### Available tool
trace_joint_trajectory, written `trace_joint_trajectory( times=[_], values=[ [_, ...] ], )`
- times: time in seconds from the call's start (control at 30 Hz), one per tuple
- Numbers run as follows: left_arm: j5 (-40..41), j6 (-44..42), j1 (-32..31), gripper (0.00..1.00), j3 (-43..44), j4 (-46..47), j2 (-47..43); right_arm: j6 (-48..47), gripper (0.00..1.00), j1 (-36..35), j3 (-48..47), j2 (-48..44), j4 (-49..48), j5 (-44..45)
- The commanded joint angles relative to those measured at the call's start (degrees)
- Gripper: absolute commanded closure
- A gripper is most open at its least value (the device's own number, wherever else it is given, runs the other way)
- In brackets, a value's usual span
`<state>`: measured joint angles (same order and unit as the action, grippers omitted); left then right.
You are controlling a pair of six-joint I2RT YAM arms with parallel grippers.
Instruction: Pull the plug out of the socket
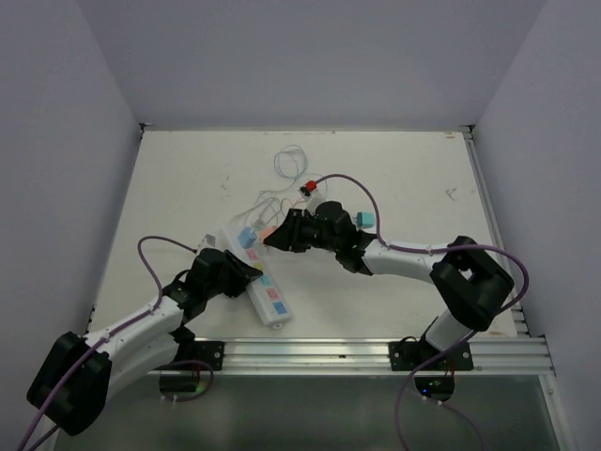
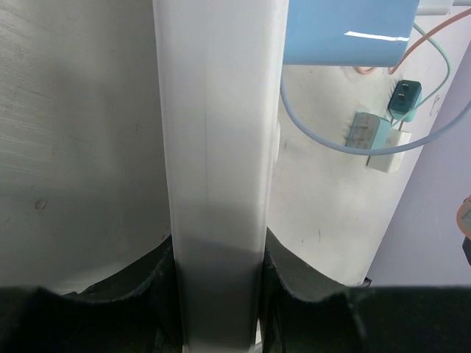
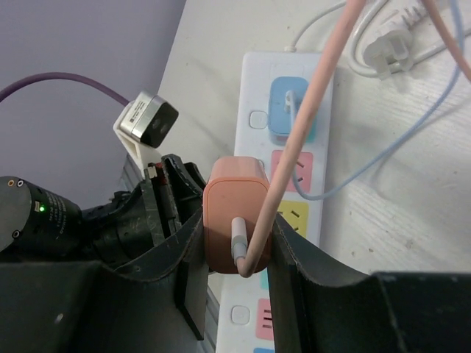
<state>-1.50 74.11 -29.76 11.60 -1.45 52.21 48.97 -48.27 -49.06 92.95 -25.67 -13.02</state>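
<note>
Next I will carry the orange plug in my right gripper away from the power strip [image 1: 273,303], slightly outward and rightward in the top view, as bare table lies beside it.
The white power strip [image 1: 273,303] lies slanted on the table with coloured outlet labels. My left gripper [image 1: 252,272] is shut on its body; in the left wrist view the strip [image 2: 217,147] runs up between the black fingers [image 2: 294,283]. My right gripper [image 1: 274,237] is shut on the orange plug [image 3: 234,213], whose pink cable [image 3: 309,110] curls upward. The plug sits over the strip's [image 3: 254,88] left part, near the yellow label [image 3: 298,219]. The pink-labelled outlet [image 3: 300,165] shows open slots. The plug's prongs are hidden.
A blue plug [image 3: 291,110] sits in the teal outlet. Loose white, pink and blue cables [image 1: 289,162] lie behind the strip. A teal plug [image 2: 403,99] and a teal-white adapter [image 2: 372,132] lie on the table. Walls enclose the table.
</note>
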Motion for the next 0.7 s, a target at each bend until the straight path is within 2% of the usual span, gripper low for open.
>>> trace_joint_trajectory(
  times=[0.0,0.17,0.2,0.37,0.47,0.5,0.67],
  values=[
    [4.75,-0.54,0.49,1.0,-1.05,-7.51,0.53,-0.54,1.0,3.35,1.77,-4.43,-0.88,0.44],
    [3.96,-1.86,0.49,1.0,-0.87,-6.99,0.18,-0.71,1.0,12.04,7.66,-9.09,1.32,1.76],
    [3.7,-2.64,0.49,1.0,-0.87,-6.37,0.26,-1.15,1.0,13.1,8.01,-10.06,4.2,2.29],
    [1.76,-5.9,0.49,1.0,0.27,-4.97,1.23,-3.09,0.98,19.09,7.84,-9.02,10.29,1.33],
    [-0.69,-8.27,0.49,1.0,0.8,-4.35,2.2,-2.74,0.86,20.41,7.66,-6.56,10.46,-0.16],
    [-1.14,-9.06,0.49,1.0,0.88,-4.09,2.37,-2.74,0.75,20.58,7.4,-5.85,10.64,-0.52],
    [-2.63,-10.73,0.49,1.0,0.8,-3.38,2.29,-2.39,0.47,20.85,7.05,-3.56,11.43,-0.09]
  ],
)
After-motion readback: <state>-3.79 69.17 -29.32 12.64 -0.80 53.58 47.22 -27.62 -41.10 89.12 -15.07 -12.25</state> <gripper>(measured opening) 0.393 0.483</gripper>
